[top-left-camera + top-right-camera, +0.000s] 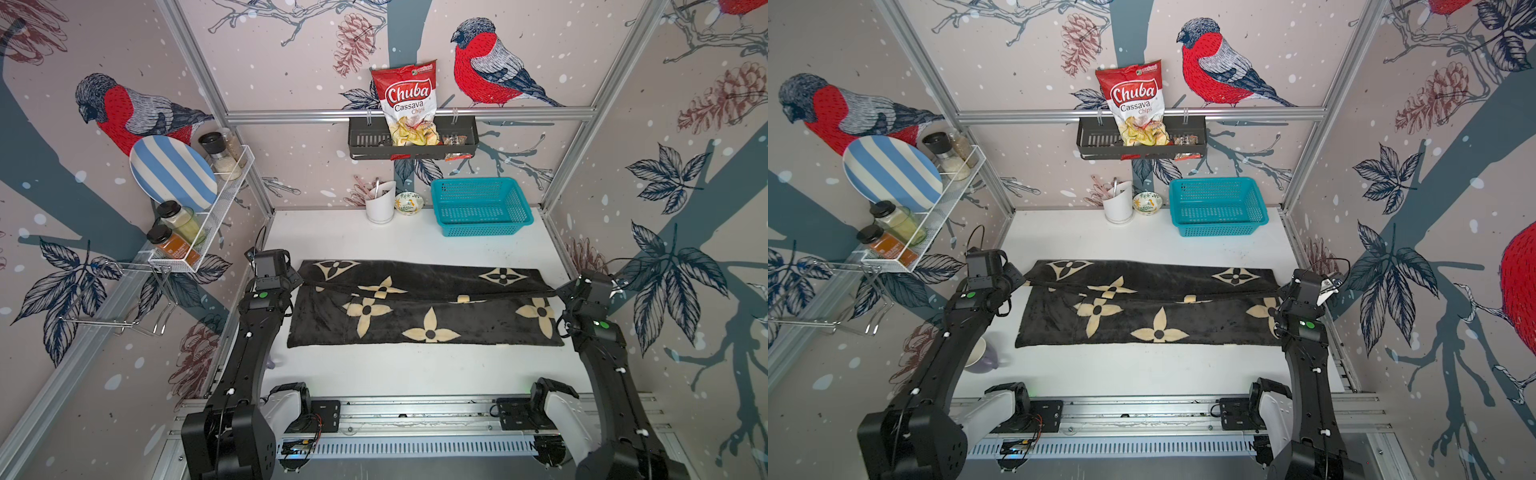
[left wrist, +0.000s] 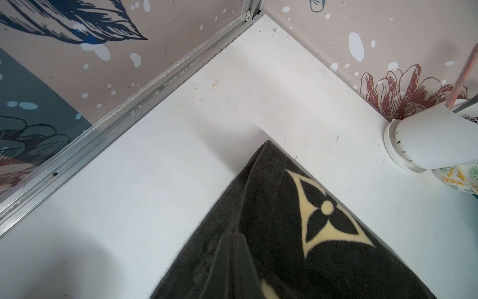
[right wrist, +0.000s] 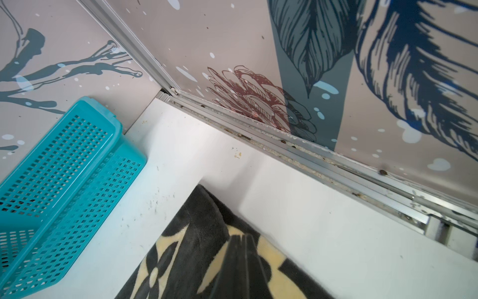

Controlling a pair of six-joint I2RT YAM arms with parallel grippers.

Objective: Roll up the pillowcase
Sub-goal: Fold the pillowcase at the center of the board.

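Observation:
The left gripper moves back and down to the pillowcase's near corner [image 1: 295, 339] next, below it toward my base, and releases the folded edge, because the pillowcase's front lies uncovered.
The pillowcase [image 1: 415, 324] [image 1: 1142, 320], black plush with cream flower and star motifs, lies across the middle of the white table. Its far strip is folded over toward the front, and the folded edge runs taut from side to side. My left gripper [image 1: 297, 282] [image 1: 1019, 278] is shut on the left end of that edge. My right gripper [image 1: 561, 291] [image 1: 1283, 291] is shut on the right end. In the left wrist view the closed jaws [image 2: 232, 234] pinch the dark cloth [image 2: 271, 207]. The right wrist view shows the right gripper [image 3: 243, 235] closed on the cloth [image 3: 201, 233] as well.
A teal basket [image 1: 482, 205] [image 3: 64, 168] stands at the back right. A white utensil cup [image 1: 379, 203] [image 2: 426, 145] and a small patterned bowl [image 1: 409, 203] stand at the back middle. A purple mug [image 1: 984, 353] sits by the left arm. Wire racks hang on the left and back walls.

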